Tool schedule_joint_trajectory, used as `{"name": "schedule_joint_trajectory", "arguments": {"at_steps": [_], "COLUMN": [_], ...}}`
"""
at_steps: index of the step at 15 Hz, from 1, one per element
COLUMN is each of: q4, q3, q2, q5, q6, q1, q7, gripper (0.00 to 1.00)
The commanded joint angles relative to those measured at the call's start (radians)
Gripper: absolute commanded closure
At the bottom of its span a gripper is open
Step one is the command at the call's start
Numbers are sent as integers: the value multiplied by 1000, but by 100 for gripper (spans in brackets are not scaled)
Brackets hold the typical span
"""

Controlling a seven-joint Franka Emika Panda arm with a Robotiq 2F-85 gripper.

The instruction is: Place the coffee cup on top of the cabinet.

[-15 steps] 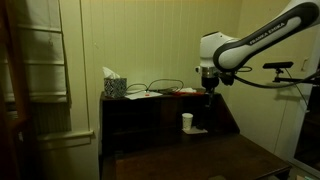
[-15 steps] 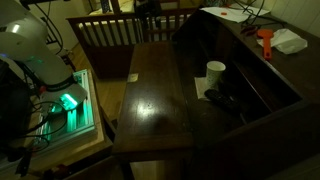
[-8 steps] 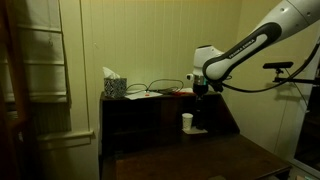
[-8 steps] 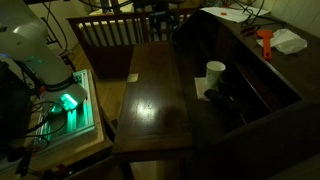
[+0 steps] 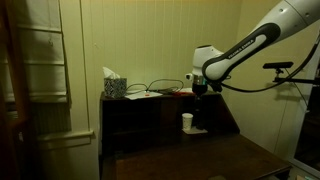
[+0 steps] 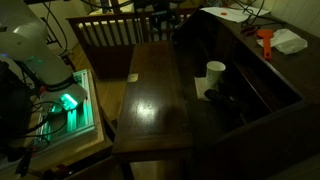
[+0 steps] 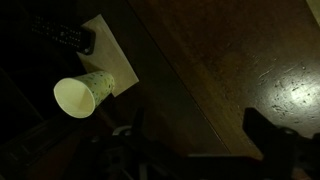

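The cup's open rim (image 5: 188,115) (image 7: 92,102) is below my gripper and to its left in the wrist view. I will next move that way and down, one fingertip inside the cup's opening.
The small white coffee cup (image 5: 187,121) stands upright in an open shelf compartment of the dark brown cabinet (image 5: 140,112). It shows in both exterior views (image 6: 215,72). In the wrist view the cup (image 7: 82,96) is at the left, seen from above, on the edge of a pale mat (image 7: 112,56). My gripper (image 5: 203,92) hangs above the cup and slightly to its right, level with the cabinet top. In the wrist view the gripper (image 7: 195,140) is open and empty, with dark fingers (image 7: 266,132) over the wooden surface, to the right of the cup.
A patterned tissue box (image 5: 114,86), cables (image 5: 160,86) and a red item (image 6: 266,42) with white paper (image 6: 289,41) lie on the cabinet top. A black remote (image 7: 62,36) lies beside the cup. The desk leaf (image 6: 150,100) juts out in front; a wooden railing (image 6: 100,30) stands beyond.
From a second ago to half a second ago my arm swung left, bringing the gripper over the cup's area. Since then nothing has moved. The cup has stayed put.
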Motion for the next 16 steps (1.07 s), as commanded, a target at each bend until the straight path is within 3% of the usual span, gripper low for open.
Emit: {"name": "schedule_joint_trajectory", "arguments": {"at_steps": [1, 5, 11, 16], "q4": [61, 157, 319, 418], "q3": [-31, -87, -149, -250], "q2": [110, 255, 486, 609], "q5": [-77, -222, -221, -280], "q6": [107, 255, 343, 421], "q1": [-24, -44, -28, 32], "q7": [53, 135, 178, 293], "gripper": [0, 0, 0, 0]}}
